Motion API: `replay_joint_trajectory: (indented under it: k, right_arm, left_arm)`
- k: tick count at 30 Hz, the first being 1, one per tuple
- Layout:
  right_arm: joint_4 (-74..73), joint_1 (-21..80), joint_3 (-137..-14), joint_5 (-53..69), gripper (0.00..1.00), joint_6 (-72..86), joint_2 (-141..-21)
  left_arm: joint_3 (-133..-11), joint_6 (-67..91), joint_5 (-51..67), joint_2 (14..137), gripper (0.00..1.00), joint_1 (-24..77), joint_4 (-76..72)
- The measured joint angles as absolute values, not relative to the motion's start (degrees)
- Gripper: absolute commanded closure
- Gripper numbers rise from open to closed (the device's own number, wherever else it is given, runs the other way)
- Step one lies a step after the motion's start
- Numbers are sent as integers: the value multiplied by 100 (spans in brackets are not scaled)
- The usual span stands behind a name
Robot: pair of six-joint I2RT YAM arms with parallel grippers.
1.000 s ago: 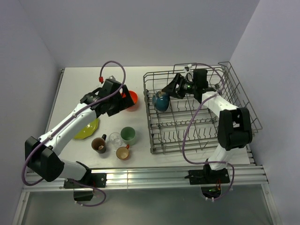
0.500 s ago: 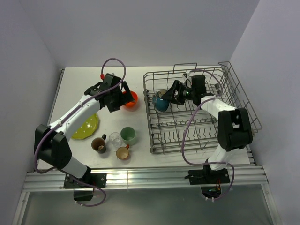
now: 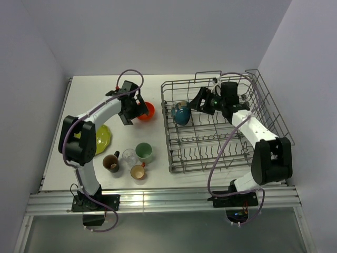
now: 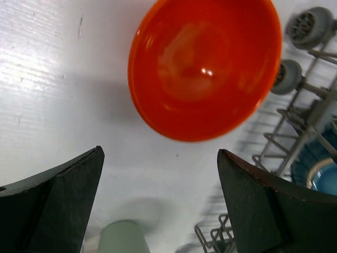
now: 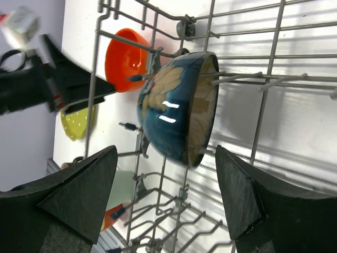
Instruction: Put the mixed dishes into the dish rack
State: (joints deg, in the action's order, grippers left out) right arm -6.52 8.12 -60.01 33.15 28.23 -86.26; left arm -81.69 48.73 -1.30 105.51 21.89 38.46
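Observation:
To close on the orange-red bowl's rim [image 3: 138,116], my left gripper should lower to the bowl's side away from the rack [image 3: 231,142] first, because wheels crowd the bowl's opposite edge.
The dish rack [image 3: 231,142] stands on the right of the table. A blue-outside, cream-inside bowl [image 3: 180,113] [image 5: 179,105] stands on edge among its tines at the far left corner. My right gripper [image 3: 202,101] [image 5: 166,149] is open just to the right of that bowl, with its fingers clear of it. An orange-red bowl [image 3: 147,111] [image 4: 205,68] sits upright on the table just left of the rack. My left gripper [image 3: 131,112] [image 4: 159,153] hangs open beside and above it, holding nothing.
On the table's left lie a yellow-green plate [image 3: 100,138], a pale green cup [image 3: 144,152], a clear glass [image 3: 129,156], a dark brown mug [image 3: 111,162] and a small orange cup [image 3: 138,172]. The rack's small wheels [image 4: 305,26] sit close to the orange bowl.
My right gripper has opened wider and drawn back a little from the blue bowl, which stays in the rack. My left arm has swung in, keeping its open gripper by the orange-red bowl.

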Motion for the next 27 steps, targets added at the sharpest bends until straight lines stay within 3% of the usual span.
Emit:
replay_joint_trajectory:
  k: [4, 7, 8, 9, 11, 12, 13, 20, 27]
  right_arm:
    - [-965, 810, -5996, 3098, 18, 2731, -8001]
    - [-1076, 810, -5977, 3061, 18, 2731, -7295]
    - [-1111, 810, -5977, 3061, 18, 2729, -7026]
    - [-1142, 810, -5979, 3063, 18, 2720, -6764]
    - [-1240, 812, -6001, 3068, 18, 2689, -6340]
    - [-1313, 812, -6014, 3063, 18, 2657, -6147]
    - [-1404, 812, -6031, 3061, 18, 2620, -5979]
    - [-1894, 1415, -6139, 2917, 20, 2335, -5474]
    - [-2364, 3223, -6571, 2359, 24, 1581, -6042]
  left_arm:
    - [-8521, 4880, -132, 11085, 10, 2132, 3887]
    - [-8698, 4895, -119, 11351, 19, 2067, 3894]
    - [-8768, 4897, -113, 11428, 27, 2045, 3907]
    - [-8873, 4899, -108, 11520, 46, 2014, 3933]
    - [-9078, 4932, -73, 11684, 73, 1962, 3972]
    - [-9181, 4904, -67, 11758, 91, 1933, 4025]
    - [-9247, 4904, -30, 11804, 99, 1905, 4023]
    - [-9030, 4877, 23, 11579, 100, 1813, 4150]
    - [-8335, 4678, -362, 9596, 100, 1881, 4842]
